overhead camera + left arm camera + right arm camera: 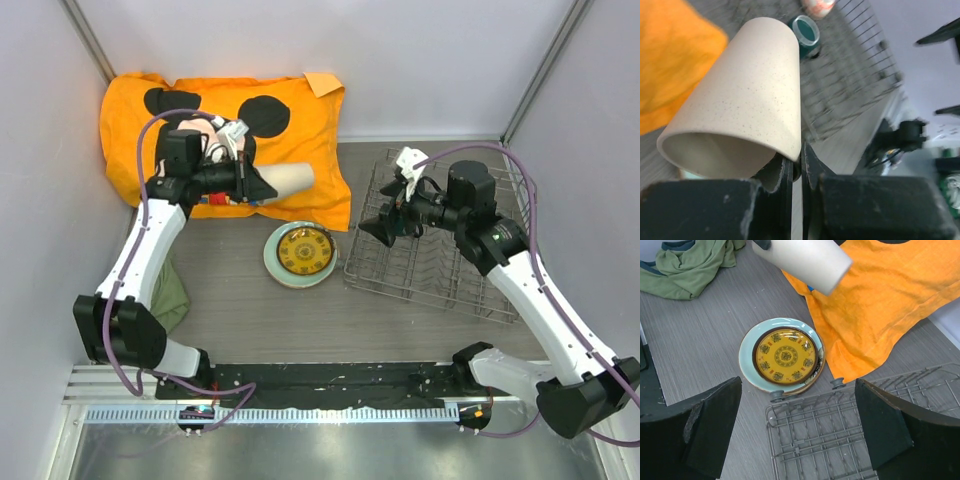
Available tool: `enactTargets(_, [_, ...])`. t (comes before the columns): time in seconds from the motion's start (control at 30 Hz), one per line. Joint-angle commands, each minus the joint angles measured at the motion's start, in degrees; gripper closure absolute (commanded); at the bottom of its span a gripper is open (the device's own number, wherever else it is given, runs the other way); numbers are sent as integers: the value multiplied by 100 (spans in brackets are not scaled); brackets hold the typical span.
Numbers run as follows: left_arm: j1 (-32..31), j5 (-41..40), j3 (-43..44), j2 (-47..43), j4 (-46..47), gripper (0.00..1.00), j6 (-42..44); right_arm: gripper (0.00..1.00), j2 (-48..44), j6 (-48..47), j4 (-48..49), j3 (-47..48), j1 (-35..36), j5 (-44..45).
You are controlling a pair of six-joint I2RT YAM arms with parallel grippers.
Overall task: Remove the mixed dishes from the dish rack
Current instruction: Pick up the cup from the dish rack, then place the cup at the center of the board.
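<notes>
The table between green cloth and pale-green (226,273) plate is bare, so next my left gripper moves back and down, turning the sideways beige cup upright there.
My left gripper (266,186) is shut on the rim of the beige cup (292,179), holding it on its side above the orange cloth (300,125). In the left wrist view one finger is inside the cup (745,95) and one outside, pinching its wall at the gripper (799,156). My right gripper (378,229) hangs wide open and empty over the left edge of the dish rack (440,262). Below it (799,390) lies the pale-green plate with yellow centre (785,355), directly on the table (816,371). The teal mug (807,31) and red-orange bowl (817,6) sit in the rack (855,85).
A crumpled green cloth (170,295) lies at the table's left side beside the left arm. The orange cloth (890,300) reaches close to the rack's near-left corner (775,415). Grey walls close in the table on the left, back and right.
</notes>
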Motion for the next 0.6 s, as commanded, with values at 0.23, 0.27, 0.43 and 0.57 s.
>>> enactTargets(0.23, [69,-3257,1005,-166,-4348,100,3649,0,179,-169,-26,71,31,3])
enactTargets(0.27, [69,-3382,952,-157,-4418,100,3860,0,196,-178,-34,80,31,38])
enactTargets(0.43, [69,-4112,864,-8,-4691,100,4318,0,205,-169,1,36,31,12])
enactTargets(0.57, [34,-4446,802,229,-4726,100,4512,1,153,-178,45,10,31,82])
